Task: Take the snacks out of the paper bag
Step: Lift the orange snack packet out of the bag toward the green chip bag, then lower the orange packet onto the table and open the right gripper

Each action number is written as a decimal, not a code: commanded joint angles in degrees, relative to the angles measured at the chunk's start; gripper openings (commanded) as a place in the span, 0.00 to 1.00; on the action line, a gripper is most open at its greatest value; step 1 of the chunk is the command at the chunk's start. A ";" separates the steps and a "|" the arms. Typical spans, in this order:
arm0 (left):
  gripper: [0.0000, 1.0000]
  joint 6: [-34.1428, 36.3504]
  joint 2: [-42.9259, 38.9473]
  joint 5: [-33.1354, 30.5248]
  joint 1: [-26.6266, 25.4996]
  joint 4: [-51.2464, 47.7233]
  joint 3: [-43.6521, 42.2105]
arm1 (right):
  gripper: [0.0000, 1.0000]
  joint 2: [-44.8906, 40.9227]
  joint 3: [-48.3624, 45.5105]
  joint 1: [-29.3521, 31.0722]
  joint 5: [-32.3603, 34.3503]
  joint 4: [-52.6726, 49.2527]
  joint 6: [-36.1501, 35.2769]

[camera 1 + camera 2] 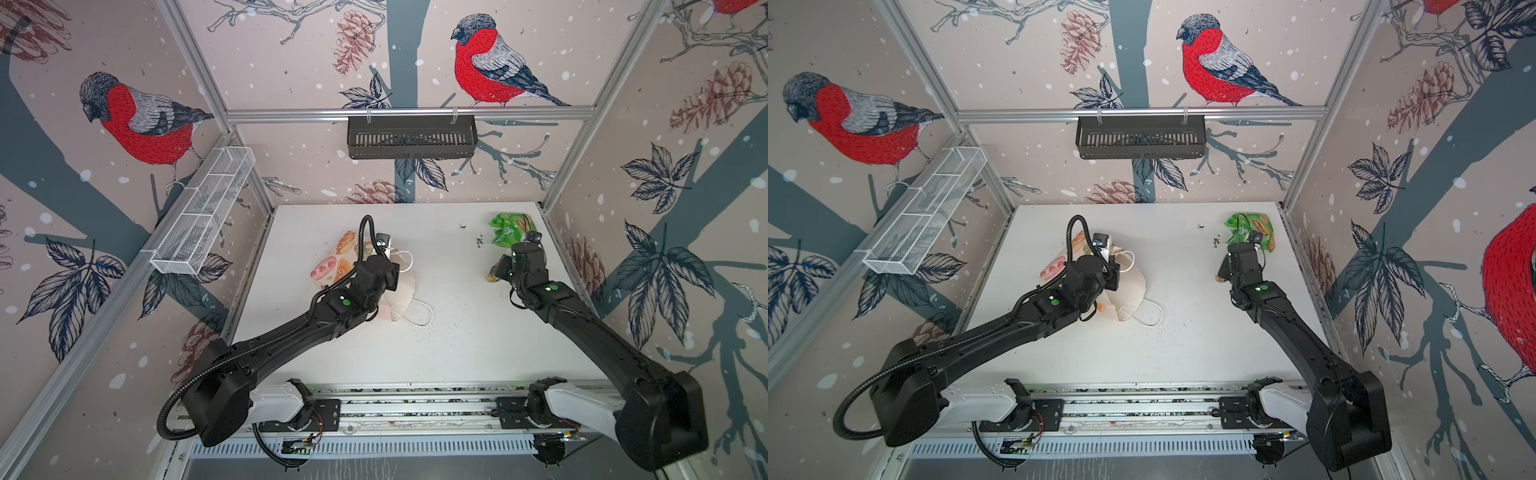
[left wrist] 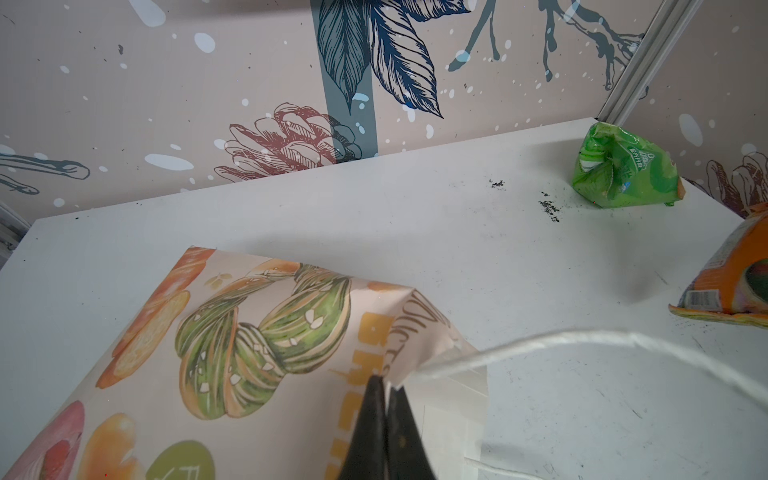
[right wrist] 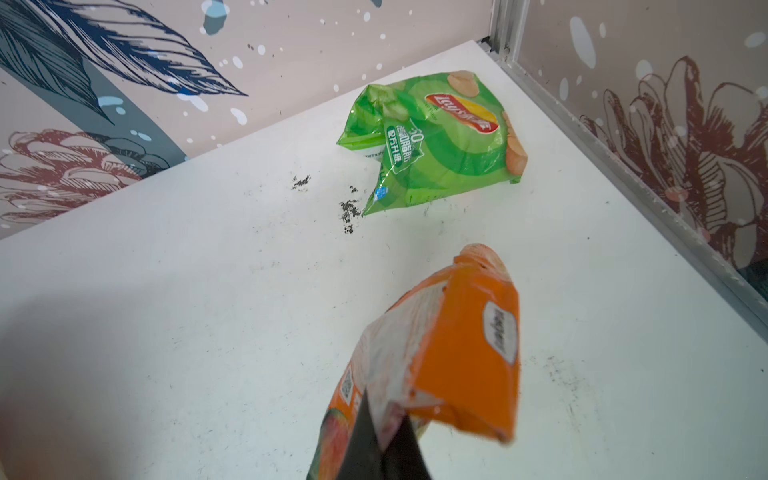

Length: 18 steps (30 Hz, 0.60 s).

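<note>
My right gripper next moves outward and down toward the tabletop beside the dark crumbs to release the orange packet, as the green packet leaves room.
The cream paper bag lies flat on the white table, left of centre, printed side up. My left gripper is shut on the bag's rim where a white cord handle comes out. On the right, my right gripper is shut on an orange packet that hangs above the table. A crumpled green packet rests near the back right corner, beyond the orange one. Whatever is inside the bag is hidden.
A black slotted basket hangs on the back wall rail. A white wire basket is fixed to the left wall. Dark crumbs lie beside the green packet. An aluminium frame edge borders the table's right side.
</note>
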 commanded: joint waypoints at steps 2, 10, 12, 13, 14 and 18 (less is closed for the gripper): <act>0.00 -0.59 -0.98 -0.67 -0.27 4.50 -1.78 | 0.00 5.53 2.17 -0.06 -2.17 3.37 -2.61; 0.00 -0.84 -1.51 -0.35 -0.64 4.52 -2.19 | 0.00 25.82 15.95 -0.19 -3.81 0.29 -4.52; 0.00 -0.98 -2.04 -0.48 -0.65 4.73 -2.38 | 0.00 31.85 21.23 -0.14 -3.60 -1.15 -4.92; 0.00 -1.06 -2.23 -0.36 -0.60 4.83 -2.50 | 0.00 34.31 23.55 -0.14 -3.59 -2.03 -4.97; 0.00 -1.04 -2.49 -0.26 -0.72 4.94 -2.67 | 0.00 36.97 26.22 -0.14 -3.54 -2.92 -5.06; 0.00 -1.23 -3.16 -0.40 -0.82 5.01 -2.82 | 0.00 43.17 32.86 -0.34 -3.62 -2.49 -5.05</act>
